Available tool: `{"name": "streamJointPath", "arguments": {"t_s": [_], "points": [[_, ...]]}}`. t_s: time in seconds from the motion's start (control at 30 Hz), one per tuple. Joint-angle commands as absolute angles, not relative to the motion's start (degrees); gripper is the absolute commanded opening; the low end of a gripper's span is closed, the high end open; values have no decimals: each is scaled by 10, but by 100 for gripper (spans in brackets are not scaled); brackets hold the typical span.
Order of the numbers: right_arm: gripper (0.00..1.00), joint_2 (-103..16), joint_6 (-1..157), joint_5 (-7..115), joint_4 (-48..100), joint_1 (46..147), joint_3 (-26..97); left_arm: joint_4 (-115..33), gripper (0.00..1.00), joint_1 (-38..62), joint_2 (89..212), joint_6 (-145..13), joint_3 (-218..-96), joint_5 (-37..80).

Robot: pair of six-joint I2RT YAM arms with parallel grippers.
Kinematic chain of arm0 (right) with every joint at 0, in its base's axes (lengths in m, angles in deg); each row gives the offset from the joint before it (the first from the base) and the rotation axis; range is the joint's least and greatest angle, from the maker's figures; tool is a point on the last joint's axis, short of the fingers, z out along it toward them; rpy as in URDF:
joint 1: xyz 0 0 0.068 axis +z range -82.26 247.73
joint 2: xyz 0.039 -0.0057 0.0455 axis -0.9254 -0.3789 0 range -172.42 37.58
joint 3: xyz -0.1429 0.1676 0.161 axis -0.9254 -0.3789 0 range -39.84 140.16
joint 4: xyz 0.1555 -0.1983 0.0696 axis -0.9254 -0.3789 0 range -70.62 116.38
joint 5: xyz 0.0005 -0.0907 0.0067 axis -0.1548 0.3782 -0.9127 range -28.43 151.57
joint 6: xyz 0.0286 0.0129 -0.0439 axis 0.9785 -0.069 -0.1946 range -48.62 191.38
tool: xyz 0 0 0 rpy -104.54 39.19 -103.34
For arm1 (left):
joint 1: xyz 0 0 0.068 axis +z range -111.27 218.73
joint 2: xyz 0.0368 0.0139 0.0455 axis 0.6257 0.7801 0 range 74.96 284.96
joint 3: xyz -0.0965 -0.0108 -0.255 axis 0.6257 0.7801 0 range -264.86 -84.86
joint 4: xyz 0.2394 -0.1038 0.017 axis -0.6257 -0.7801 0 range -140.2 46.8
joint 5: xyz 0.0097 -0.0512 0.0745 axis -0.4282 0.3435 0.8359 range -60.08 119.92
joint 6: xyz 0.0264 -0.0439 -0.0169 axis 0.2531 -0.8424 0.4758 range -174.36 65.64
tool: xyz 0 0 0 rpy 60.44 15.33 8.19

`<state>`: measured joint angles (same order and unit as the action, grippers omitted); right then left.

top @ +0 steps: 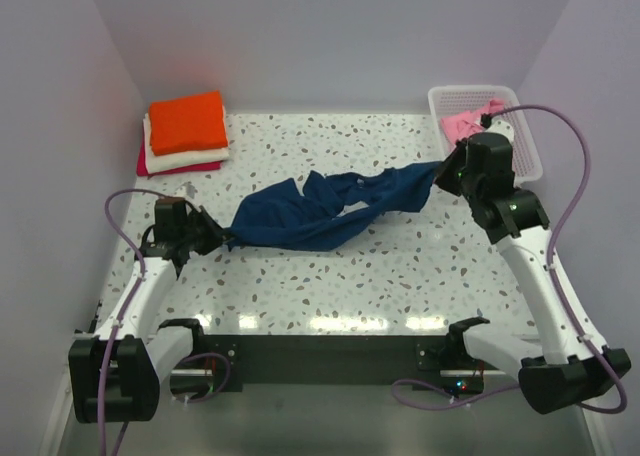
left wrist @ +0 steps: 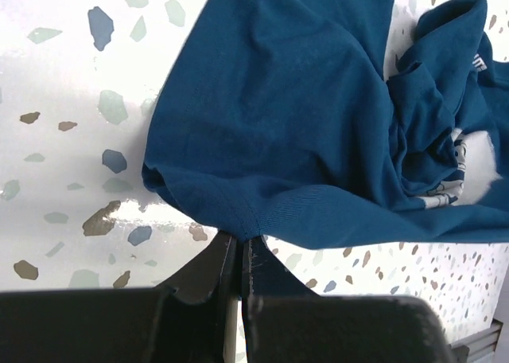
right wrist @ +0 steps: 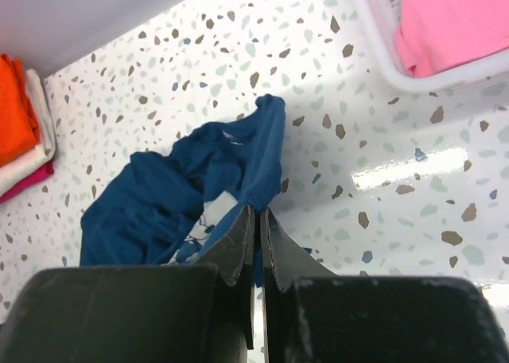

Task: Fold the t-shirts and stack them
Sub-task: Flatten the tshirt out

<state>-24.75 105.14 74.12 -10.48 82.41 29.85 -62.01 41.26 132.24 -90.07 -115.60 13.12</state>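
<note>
The cloth still lies crumpled, so next my left gripper should draw back toward the bare tabletop in front of the navy shirt and release the hem there.
A navy blue t-shirt (top: 330,208) lies crumpled and stretched across the middle of the table. My left gripper (top: 222,236) is shut on its left hem (left wrist: 238,220). My right gripper (top: 440,174) is shut on the cloth's right end (right wrist: 266,172). White print shows among the folds (left wrist: 469,168). A folded stack sits at the back left: an orange t-shirt (top: 188,122) on top, a cream one (top: 185,158) under it, a magenta one (top: 180,168) at the bottom. A pink t-shirt (top: 468,123) lies in the basket.
The white lattice basket (top: 520,141) stands at the back right, just behind my right wrist. Pale walls close in the table on the left, back and right. The speckled tabletop (top: 400,266) lies bare in front of the navy shirt.
</note>
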Motion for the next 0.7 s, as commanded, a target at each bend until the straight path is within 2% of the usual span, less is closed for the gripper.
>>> {"name": "streamJointPath", "arguments": {"t_s": [0.0, 0.17, 0.33, 0.53, 0.67], "points": [[0, -237, 1027, 775, -165, 823, 359, -601, 0, 417, 1311, -889, -1176, 94], [0, -252, 1014, 786, -183, 822, 422, -600, 0, 416, 1286, -885, -1186, 31], [0, -247, 1018, 769, -180, 823, 394, -610, 11, 398, 1255, -891, -1170, -36], [2, -179, 1036, 778, -198, 822, 302, -662, 10, 308, 1192, -957, -1117, 5], [5, -133, 1043, 792, -239, 822, 272, -752, 10, 292, 1159, -980, -1120, 33]]}}
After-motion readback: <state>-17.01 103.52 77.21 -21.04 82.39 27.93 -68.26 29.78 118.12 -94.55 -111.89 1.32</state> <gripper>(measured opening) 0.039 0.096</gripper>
